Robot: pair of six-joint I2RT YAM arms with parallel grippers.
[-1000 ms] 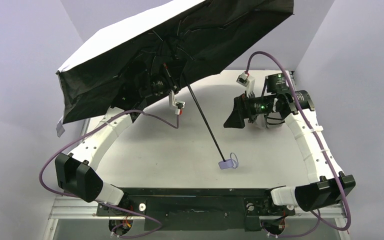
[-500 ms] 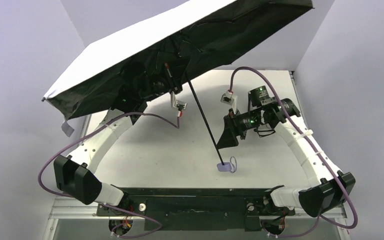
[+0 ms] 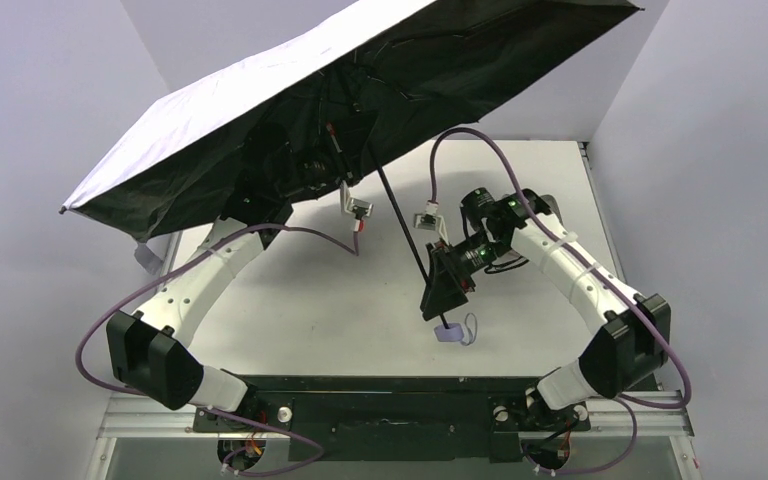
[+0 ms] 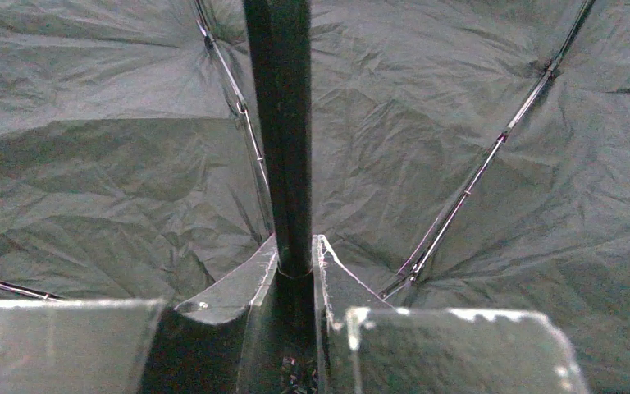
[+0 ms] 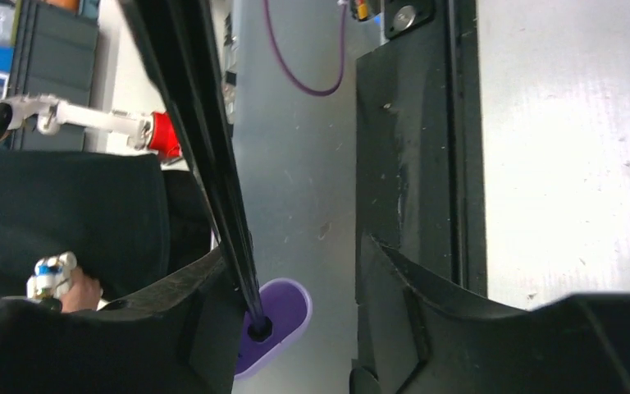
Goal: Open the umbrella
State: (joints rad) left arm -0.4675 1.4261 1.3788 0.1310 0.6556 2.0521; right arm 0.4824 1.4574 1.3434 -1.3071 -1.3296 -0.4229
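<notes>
I need to push my left gripper outward along the umbrella's thin black stem toward the canopy's middle [image 3: 344, 80] next and let go there, because the black fabric between the umbrella's ribs still hangs wrinkled.
The umbrella is open, its pale lilac canopy [image 3: 250, 110] tilted over the table's back left with the black underside [image 4: 459, 98] showing. My left gripper [image 4: 295, 263] is shut on the thin black shaft [image 4: 283, 123] close under the canopy; in the top view it [image 3: 345, 170] sits in the canopy's shadow. The shaft [image 3: 405, 230] slants down to the small lilac handle [image 3: 447, 333] with its strap. My right gripper [image 3: 447, 290] is open around the shaft's lower end, just above the handle [image 5: 283, 316]. The shaft [image 5: 213, 164] lies against its left finger [image 5: 189, 312].
The black base rail [image 3: 390, 400] runs along the near edge. Purple cables [image 3: 460, 140] loop above both arms. Grey walls close in on the left, back and right. The canopy overhangs the left wall side of the white table [image 3: 340, 310].
My right gripper has moved left and nearer, down along the shaft to just above the handle. The canopy has swung, its left edge reaching further left.
</notes>
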